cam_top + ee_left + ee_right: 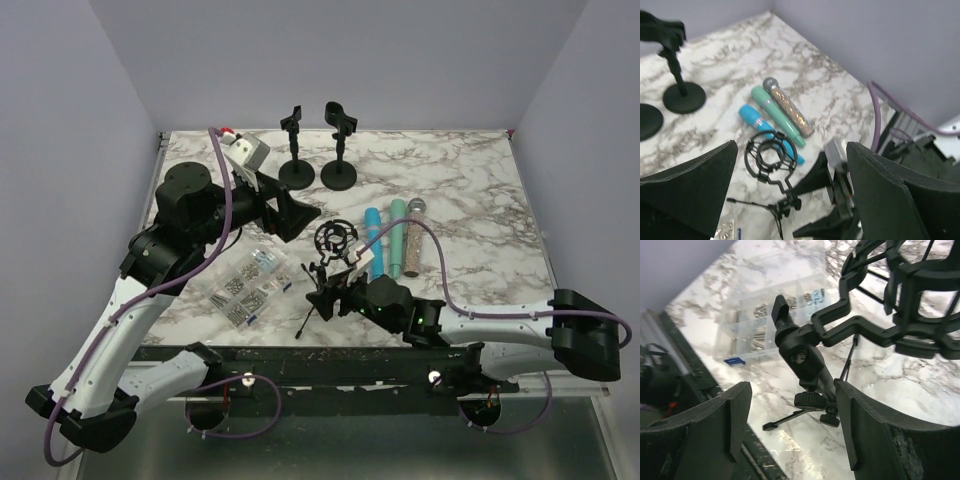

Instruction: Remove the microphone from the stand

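The stand's stem (812,372) slants between the open fingers, so next my right gripper will turn to line those fingers up with the stem below the mount and close there.
A small black tripod stand (318,285) with an empty ring-shaped shock mount (336,238) stands mid-table. Three microphones lie beside it on the marble: blue (374,235), teal (393,235) and glittery silver (412,240). My right gripper (325,297) is open around the stand's stem (812,372), below the mount (920,300); its right finger (865,430) is close to the stem. My left gripper (290,212) is open and empty, hovering left of the mount. In its wrist view it (790,195) looks down on the mount (767,155) and the microphones.
Two round-base stands (296,150) (339,150) with empty clips stand at the back. A clear plastic box of screws (245,283) lies left of the tripod, also in the right wrist view (765,320). The table's front edge is just in front of my right gripper.
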{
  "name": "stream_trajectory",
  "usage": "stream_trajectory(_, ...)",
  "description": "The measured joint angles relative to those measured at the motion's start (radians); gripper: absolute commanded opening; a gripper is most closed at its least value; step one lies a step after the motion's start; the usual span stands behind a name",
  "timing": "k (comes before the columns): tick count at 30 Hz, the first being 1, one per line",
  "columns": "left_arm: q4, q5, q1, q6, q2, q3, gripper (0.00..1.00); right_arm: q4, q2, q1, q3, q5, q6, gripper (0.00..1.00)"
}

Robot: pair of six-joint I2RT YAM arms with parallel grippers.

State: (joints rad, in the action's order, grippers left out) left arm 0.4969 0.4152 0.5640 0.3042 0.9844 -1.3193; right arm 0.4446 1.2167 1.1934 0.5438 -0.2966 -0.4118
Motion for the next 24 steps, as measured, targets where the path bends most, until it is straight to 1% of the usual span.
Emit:
stream_trajectory(3,-0.045,-0.066,-0.002,-0.002,-0.008,-0.030,0.94,0.044,0.079,0.064,0.012,-0.133,0.087,0.69)
stream_trajectory(5,-0.073,-0.105,-0.006,-0.013,-0.013,-0.027,0.94,0.078,0.122,0.084,0.016,-0.200,0.135,0.61)
stream_trajectory(7,-0.099,-0.134,-0.008,-0.023,-0.020,-0.007,0.94,0.111,0.154,0.099,0.017,-0.248,0.179,0.49)
stream_trajectory(8,-0.116,-0.156,-0.009,-0.031,-0.025,0.007,0.94,0.128,0.165,0.103,0.017,-0.267,0.194,0.40)
stream_trajectory(9,-0.126,-0.171,-0.009,-0.038,-0.040,0.047,0.94,0.144,0.172,0.108,0.017,-0.284,0.207,0.34)
stream_trajectory(13,-0.143,-0.227,-0.018,-0.069,-0.069,0.146,0.94,0.195,0.182,0.121,0.017,-0.333,0.251,0.15)
stream_trajectory(15,-0.144,-0.253,-0.021,-0.080,-0.074,0.175,0.94,0.203,0.183,0.123,0.016,-0.341,0.262,0.09)
stream_trajectory(19,-0.154,-0.293,-0.024,-0.097,-0.105,0.206,0.94,0.204,0.181,0.129,0.016,-0.346,0.280,0.01)
stream_trajectory(24,-0.184,-0.320,-0.024,-0.104,-0.150,0.211,0.94,0.172,0.124,0.135,0.021,-0.345,0.280,0.00)
